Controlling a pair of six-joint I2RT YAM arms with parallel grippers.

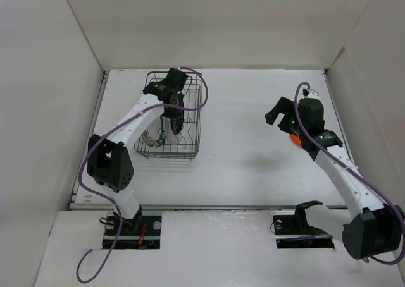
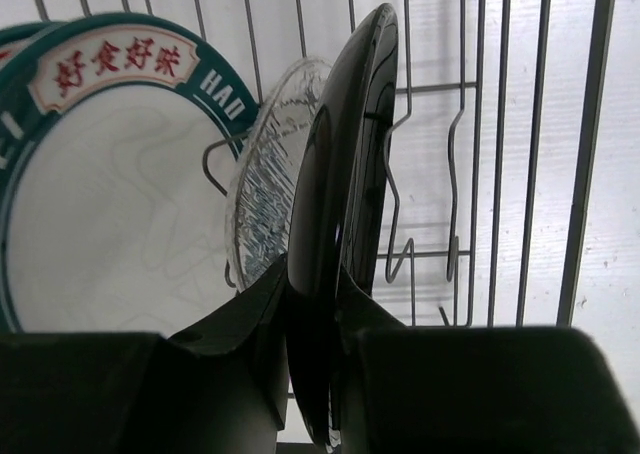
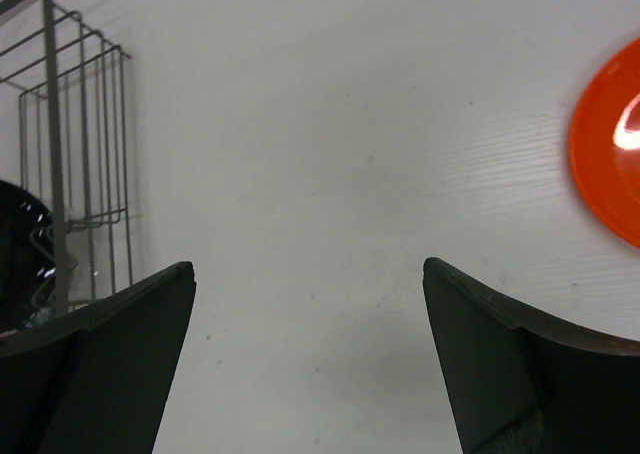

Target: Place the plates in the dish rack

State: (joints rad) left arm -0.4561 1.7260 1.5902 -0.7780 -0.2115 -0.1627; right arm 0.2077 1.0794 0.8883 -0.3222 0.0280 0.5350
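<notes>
The orange plate (image 1: 295,139) is below my right gripper and to its right in the top view, so next I will lower that gripper away from the rack (image 1: 201,113) onto the plate.
The dark wire dish rack (image 1: 201,113) stands at the back left. My left gripper (image 1: 175,96) is inside it, shut on the rim of the glossy black plate (image 2: 345,194), which it holds upright between the prongs. Beside it in the rack (image 2: 478,174) stand the clear wavy-edged plate (image 2: 262,179) and the white plate with the blue-green rim (image 2: 110,214); a sliver of another plate shows behind that. My right gripper (image 1: 277,114) is open and empty above the table (image 3: 310,294). The orange plate (image 3: 612,154) lies flat on the table, mostly hidden under my right wrist in the top view (image 1: 294,138).
White walls enclose the table on the left, back and right. The rack also shows at the left of the right wrist view (image 3: 80,124). Purple cables run along both arms.
</notes>
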